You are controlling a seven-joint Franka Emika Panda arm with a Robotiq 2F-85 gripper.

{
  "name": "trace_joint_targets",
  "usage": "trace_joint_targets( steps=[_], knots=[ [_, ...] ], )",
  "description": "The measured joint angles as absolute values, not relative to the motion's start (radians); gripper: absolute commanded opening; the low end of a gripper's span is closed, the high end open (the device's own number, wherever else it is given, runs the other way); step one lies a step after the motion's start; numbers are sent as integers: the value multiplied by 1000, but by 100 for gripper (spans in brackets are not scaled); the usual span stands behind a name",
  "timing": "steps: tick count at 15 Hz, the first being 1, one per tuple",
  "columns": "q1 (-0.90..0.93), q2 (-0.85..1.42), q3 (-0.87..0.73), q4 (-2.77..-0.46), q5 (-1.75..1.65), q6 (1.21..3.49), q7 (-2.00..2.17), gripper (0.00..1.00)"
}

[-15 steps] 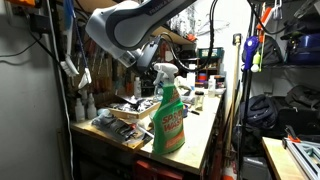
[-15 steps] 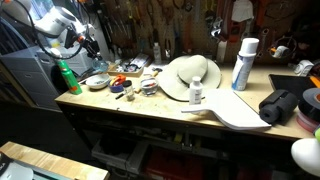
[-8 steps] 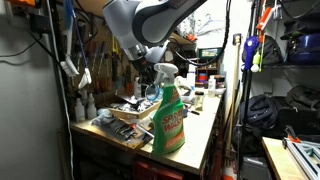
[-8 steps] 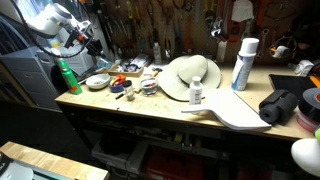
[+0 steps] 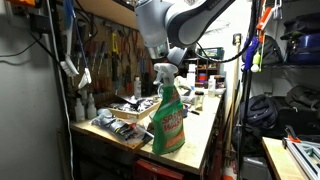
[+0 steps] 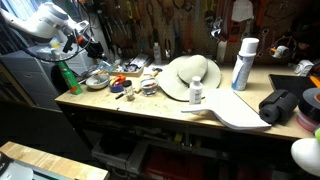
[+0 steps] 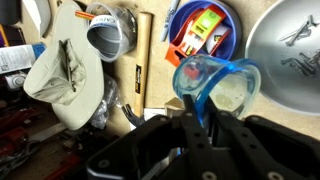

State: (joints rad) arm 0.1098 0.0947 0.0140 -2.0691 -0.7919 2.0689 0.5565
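Observation:
Next I should bring the held cup (image 7: 218, 84) down in my gripper onto the bare tabletop beside the blue bowl, clear of both bowls, and release the cup's rim.
In the wrist view my gripper (image 7: 200, 118) is shut on the rim of a clear blue plastic cup (image 7: 218, 84) and holds it in the air above the workbench. Below the cup lie a blue bowl (image 7: 205, 30) with orange and green items, a silver metal bowl (image 7: 290, 55) at the right, a small metal tin (image 7: 108, 32), a wooden-handled tool (image 7: 141, 60) and a pale brimmed hat. In both exterior views the arm (image 5: 175, 25) (image 6: 52, 20) hangs over the cluttered end of the bench, near a green spray bottle (image 5: 168, 118) (image 6: 67, 78).
A pale hat (image 6: 190, 75), a small white bottle (image 6: 196, 92), a white spray can (image 6: 243, 62), a pale cutting board (image 6: 238, 112) and a black roll (image 6: 280, 105) sit on the bench. Tools hang on the back wall (image 6: 160, 25). A shelf rack (image 5: 290, 60) stands beside the bench.
The arm has swung across over the bench end, near the green spray bottle. The cup stays in the gripper.

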Motion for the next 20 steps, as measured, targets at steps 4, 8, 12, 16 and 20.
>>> trace_joint_targets(
  steps=[4, 8, 12, 16, 20],
  knots=[
    [80, 93, 10, -2062, -678, 2130, 497, 8],
    [-4, 71, -35, -2059, -433, 2276, 309, 8],
    [-60, 62, -63, -2066, -227, 2382, 84, 8],
    [-68, 62, -63, -2082, -174, 2406, -37, 8],
    [-68, 69, -63, -2078, -158, 2406, -44, 8]
  ],
)
